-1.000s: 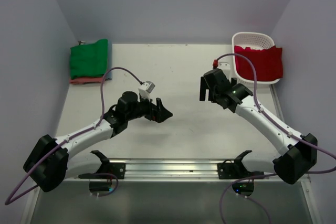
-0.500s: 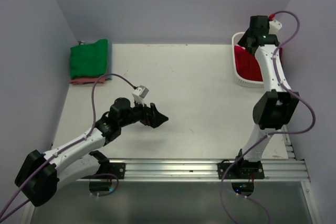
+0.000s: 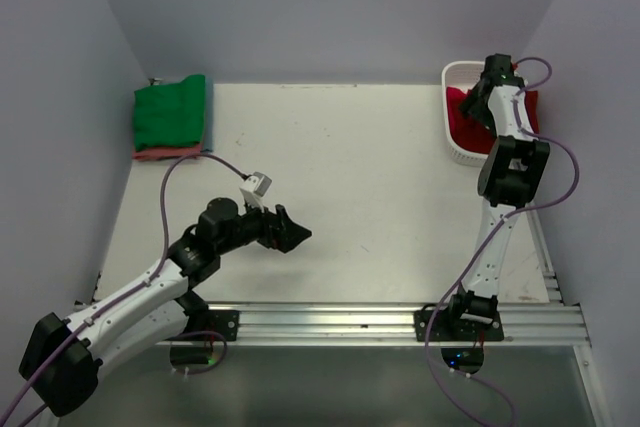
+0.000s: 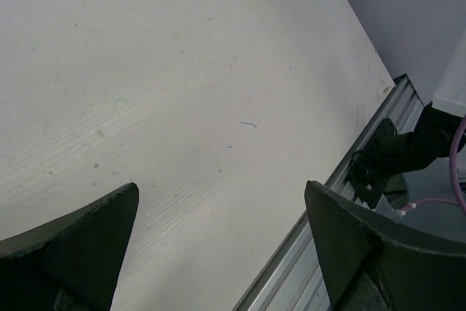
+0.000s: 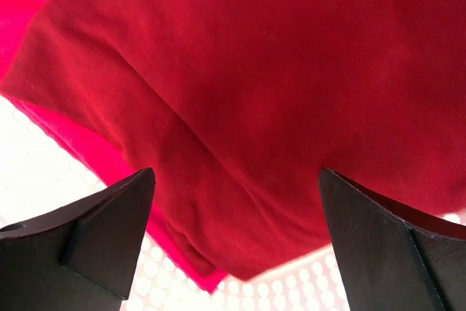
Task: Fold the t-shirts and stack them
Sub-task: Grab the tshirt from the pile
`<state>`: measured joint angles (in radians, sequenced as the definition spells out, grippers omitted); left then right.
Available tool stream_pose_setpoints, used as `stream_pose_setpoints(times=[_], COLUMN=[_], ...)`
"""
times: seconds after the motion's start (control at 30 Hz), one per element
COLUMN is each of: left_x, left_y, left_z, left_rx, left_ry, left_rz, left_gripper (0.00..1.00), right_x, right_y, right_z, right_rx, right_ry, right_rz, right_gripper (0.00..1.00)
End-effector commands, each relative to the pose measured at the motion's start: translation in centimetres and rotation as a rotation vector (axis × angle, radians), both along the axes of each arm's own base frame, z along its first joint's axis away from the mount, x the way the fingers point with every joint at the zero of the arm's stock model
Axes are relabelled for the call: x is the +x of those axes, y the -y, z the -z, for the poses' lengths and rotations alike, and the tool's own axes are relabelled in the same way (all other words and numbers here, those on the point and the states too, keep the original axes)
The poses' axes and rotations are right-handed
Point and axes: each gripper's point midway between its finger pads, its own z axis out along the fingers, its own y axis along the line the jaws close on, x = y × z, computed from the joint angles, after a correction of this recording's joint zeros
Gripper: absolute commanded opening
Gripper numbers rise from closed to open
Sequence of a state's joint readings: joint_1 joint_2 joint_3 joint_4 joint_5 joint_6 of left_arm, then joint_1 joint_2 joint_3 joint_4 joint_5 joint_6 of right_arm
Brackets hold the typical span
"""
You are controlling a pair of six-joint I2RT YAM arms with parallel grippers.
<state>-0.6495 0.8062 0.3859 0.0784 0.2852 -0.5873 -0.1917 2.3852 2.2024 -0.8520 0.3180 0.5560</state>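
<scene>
My right gripper is a little above the dark red t-shirt [image 5: 277,85], so next it will go down a little and close on the t-shirt's creased part.
A dark red t-shirt [image 5: 277,85] lies crumpled in the white lattice basket [image 3: 452,75] at the back right, over a brighter crimson-pink t-shirt [image 5: 84,140]. My right gripper [image 5: 235,171] hangs open just above the dark red cloth, its jaws wide apart and holding nothing; from above, the right gripper [image 3: 478,99] is over the basket. At the back left a folded green t-shirt [image 3: 170,112] tops a stack, with a salmon-pink one [image 3: 165,154] and a bluish edge [image 3: 208,119] showing beneath. My left gripper [image 3: 298,232] is open and empty over bare table [image 4: 182,71].
An aluminium rail [image 3: 330,322] runs along the near table edge, with the right arm's base mount [image 4: 397,152] on it. Grey walls close in the left, back and right sides. The basket stands against the right wall.
The right arm swung from mid-table up to the back right, then lowered its open gripper over the red shirts in the basket. The left arm drew back slightly toward the near edge.
</scene>
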Motion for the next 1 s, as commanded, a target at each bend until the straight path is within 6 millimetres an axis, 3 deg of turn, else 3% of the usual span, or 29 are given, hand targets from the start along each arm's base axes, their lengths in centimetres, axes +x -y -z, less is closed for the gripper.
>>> stream_pose_setpoints(times=[0.0, 0.17, 0.23, 0.3, 0.37, 0.47, 0.5, 0.53, 0.57, 0.6, 0.63, 0.7, 0.73, 0.83, 0.87, 0.93, 0.97], left_x=[0.0, -0.1, -0.2, -0.2, -0.1, 0.0, 0.0, 0.0, 0.0, 0.0, 0.0, 0.0, 0.0, -0.2, -0.2, -0.3, -0.3], left_y=[-0.5, -0.9, -0.9, -0.9, -1.0, -0.8, -0.7, -0.7, -0.5, -0.5, -0.4, -0.3, -0.3, -0.2, -0.2, -0.2, -0.3], left_z=[0.1, 0.3, 0.4, 0.7, 0.9, 0.9, 0.8, 0.8, 0.7, 0.5, 0.4, 0.2, 0.1, -0.1, -0.1, -0.1, -0.2], left_rx=[0.006, 0.016, 0.016, 0.021, 0.027, 0.025, 0.022, 0.019, 0.016, 0.01, 0.007, 0.001, -0.002, -0.005, -0.007, -0.009, -0.015], left_ry=[-0.012, -0.02, -0.026, -0.034, -0.039, -0.042, -0.043, -0.044, -0.042, -0.04, -0.038, -0.033, -0.031, -0.025, -0.023, -0.02, -0.015], left_rz=[-0.029, -0.046, -0.049, -0.051, -0.054, -0.054, -0.05, -0.048, -0.043, -0.039, -0.037, -0.031, -0.029, -0.021, -0.021, -0.017, -0.018], left_gripper=[1.0, 1.0, 1.0, 1.0, 1.0, 1.0, 1.0, 1.0, 1.0, 1.0, 1.0, 1.0, 1.0, 1.0, 1.0, 1.0, 1.0], right_x=[2.6, 3.4, 3.5, 3.6, 3.6, 3.3, 3.5, 3.6, 2.8, 3.2, 3.3, 3.1, 3.1, 2.4, 1.5, 1.0, 0.3], right_y=[0.5, 1.6, 1.8, 1.7, 1.5, 1.0, 1.0, 1.1, 0.9, 1.0, 0.8, 0.6, 0.3, -0.3, -0.7, -1.2, -1.7], right_z=[-1.8, 0.1, 0.9, 1.7, 2.2, 2.5, 2.2, 0.4, 1.0, 0.3, -1.9, -3.4, -6.0, -9.1, -11.7, -14.6, -14.7], right_rx=[-0.002, -0.005, -0.005, 0.006, 0.019, 0.042, 0.037, 0.026, 0.028, 0.021, 0.023, 0.028, 0.029, 0.032, 0.032, 0.029, 0.04], right_ry=[0.091, 0.085, 0.078, 0.074, 0.069, 0.067, 0.088, 0.123, 0.108, 0.139, 0.183, 0.221, 0.276, 0.351, 0.398, 0.474, 0.479], right_rz=[-0.041, -0.034, -0.034, -0.033, -0.038, -0.047, -0.053, -0.052, -0.051, -0.052, -0.055, -0.05, -0.057, -0.059, -0.06, -0.067, -0.072], right_gripper=[0.99, 0.96, 0.89, 0.75, 0.67, 0.44, 0.2, 0.06, 0.0, 0.0, 0.0, 0.0, 0.0, 0.0, 0.0, 0.0, 0.0])
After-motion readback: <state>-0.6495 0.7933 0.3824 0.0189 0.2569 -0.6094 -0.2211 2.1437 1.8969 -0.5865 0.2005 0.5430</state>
